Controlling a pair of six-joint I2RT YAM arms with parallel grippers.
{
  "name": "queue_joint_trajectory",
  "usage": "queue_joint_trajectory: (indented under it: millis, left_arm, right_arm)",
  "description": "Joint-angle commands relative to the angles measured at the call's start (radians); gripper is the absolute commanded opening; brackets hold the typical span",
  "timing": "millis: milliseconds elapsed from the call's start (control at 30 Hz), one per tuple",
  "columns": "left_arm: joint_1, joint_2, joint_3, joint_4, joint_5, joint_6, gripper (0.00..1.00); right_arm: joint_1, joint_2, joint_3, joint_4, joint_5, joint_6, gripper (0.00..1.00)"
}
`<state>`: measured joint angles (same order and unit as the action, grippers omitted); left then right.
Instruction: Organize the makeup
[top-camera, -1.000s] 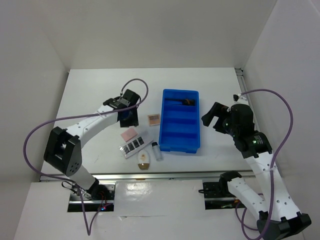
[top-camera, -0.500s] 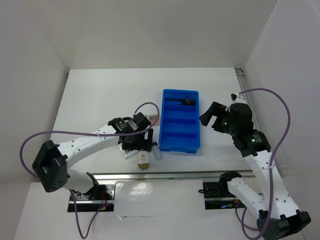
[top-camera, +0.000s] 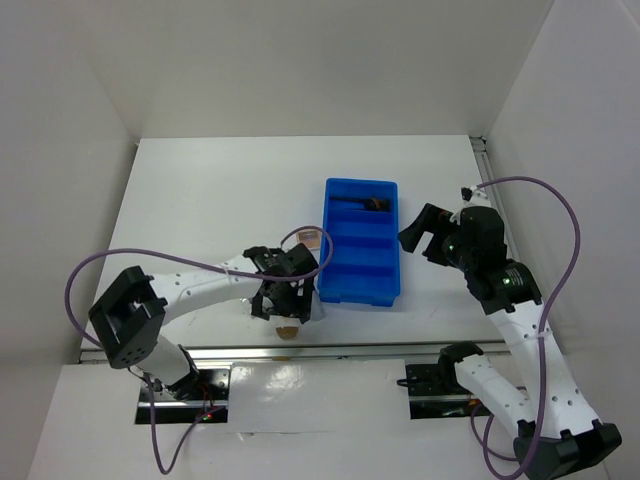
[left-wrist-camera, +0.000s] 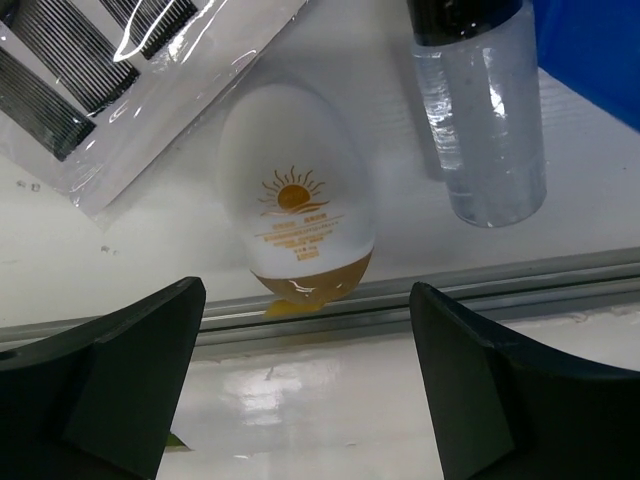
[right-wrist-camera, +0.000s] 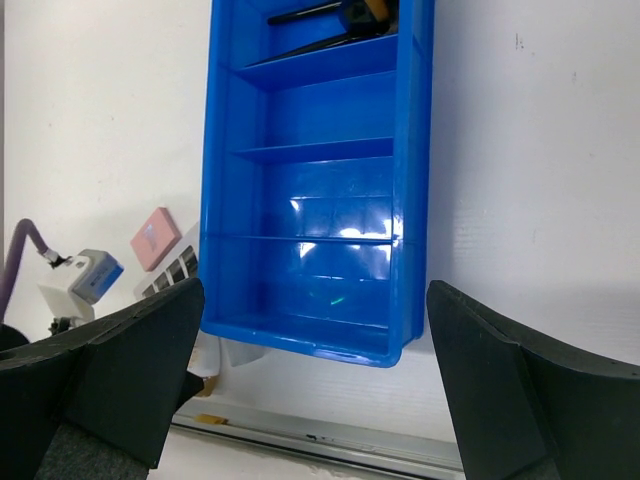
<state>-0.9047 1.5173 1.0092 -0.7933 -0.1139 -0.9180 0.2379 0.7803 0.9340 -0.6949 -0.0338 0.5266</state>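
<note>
I will lower my left gripper next until its open fingers are on both sides of the oval's printed half (top-camera: 287, 322) (left-wrist-camera: 301, 228), then close it. Between the white-tan oval below and the things around it, there is a strip of bare table on each side for a finger.
In the left wrist view my left gripper (left-wrist-camera: 305, 390) stands open and empty just above the table's near edge. The white-tan oval (left-wrist-camera: 300, 215) lies flat just ahead of its fingertips, touching nothing. To the oval's right lies a small clear tube (left-wrist-camera: 480, 120), and the strip palette (left-wrist-camera: 90, 70) is at upper left. From above, the left gripper (top-camera: 288, 305) covers most of the oval (top-camera: 288, 330). A brown compact (top-camera: 308, 238) sits left of the blue tray (top-camera: 392, 250). Black slim tools (top-camera: 362, 203) lie in the tray's far compartment. My right gripper (top-camera: 430, 235) hovers open right of the tray. The pink compact (right-wrist-camera: 155, 238) shows in the right wrist view.
A metal rail (left-wrist-camera: 450, 290) runs along the table's near edge, right in front of the oval. The tray's (right-wrist-camera: 412, 150) other compartments hold nothing. White walls enclose the table on three sides, and the left arm's purple cable (top-camera: 150, 262) loops over the table's left part.
My left arm has swung from beside the brown compact down to the near edge, over the oval, and its jaws have opened wide. The right arm has barely moved.
</note>
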Motion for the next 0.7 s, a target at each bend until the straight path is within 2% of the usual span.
queue_joint_trajectory:
  millis: [0,400,667]
  left_arm:
    - [0.016,0.043,-0.001,0.014,0.005,-0.005,0.97]
    - [0.046,0.132,0.028,0.014,0.005,-0.005,0.89]
    - [0.046,0.132,0.028,0.026,0.025,-0.005,0.76]
  right_arm:
    - [0.001,-0.019,0.006,0.035,0.002,-0.007,1.00]
    - [0.001,-0.029,0.028,0.006,0.011,-0.007,1.00]
    - [0.001,-0.038,0.028,0.006,0.011,0.003,1.00]
